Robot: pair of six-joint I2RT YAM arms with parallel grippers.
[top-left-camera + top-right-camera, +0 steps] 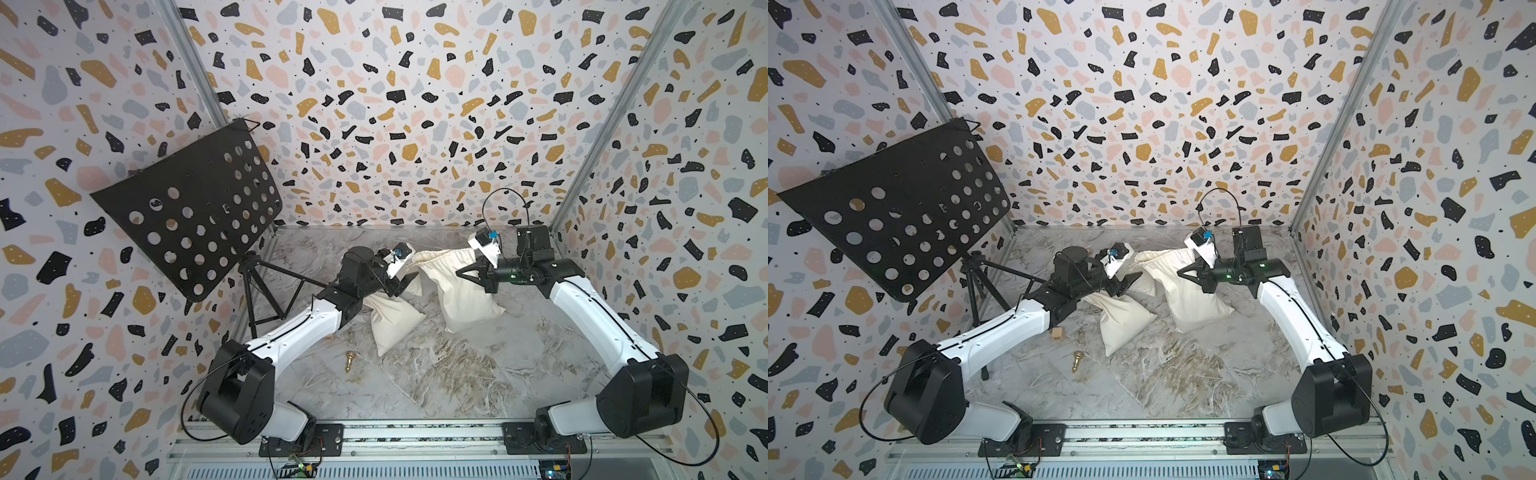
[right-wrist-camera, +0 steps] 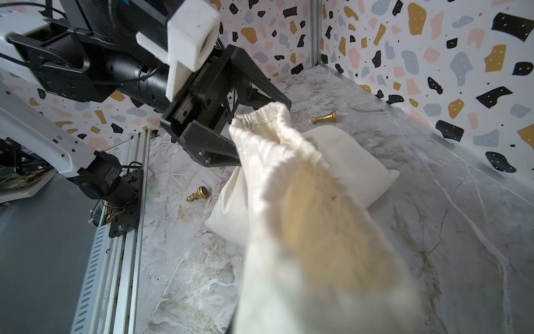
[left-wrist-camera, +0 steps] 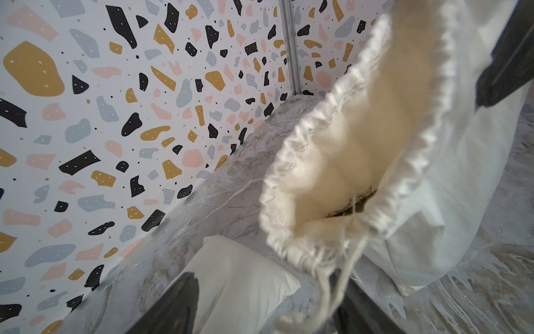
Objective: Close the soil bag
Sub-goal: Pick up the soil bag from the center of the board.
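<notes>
The cloth needs to move outward and toward the drawstring end (image 1: 418, 255) (image 2: 260, 118) of the bag's opening, and my right gripper needs to release it there, because that end is across the bag from this gripper.
The soil bag (image 1: 461, 295) is a cream drawstring sack standing at the middle right of the marble table (image 1: 436, 374). Its gathered mouth (image 3: 289, 162) gapes, with dark soil (image 3: 349, 206) showing inside. My right gripper (image 1: 461, 274) is shut on the bag's upper cloth, and in the right wrist view the sack (image 2: 312, 231) hides its fingers. My left gripper (image 3: 263, 279) is open at the mouth's near end. The loose drawstring (image 3: 338, 277) hangs between its fingers, close to one of them. In the right wrist view the left gripper (image 2: 260, 130) straddles the rim.
A second, smaller cream bag (image 1: 392, 324) lies flat under the left arm. Gold chess pieces (image 2: 198, 193) (image 2: 325, 117) and a small wooden cube (image 1: 1057, 332) lie on the table. A black perforated music stand (image 1: 191, 208) stands at the left wall.
</notes>
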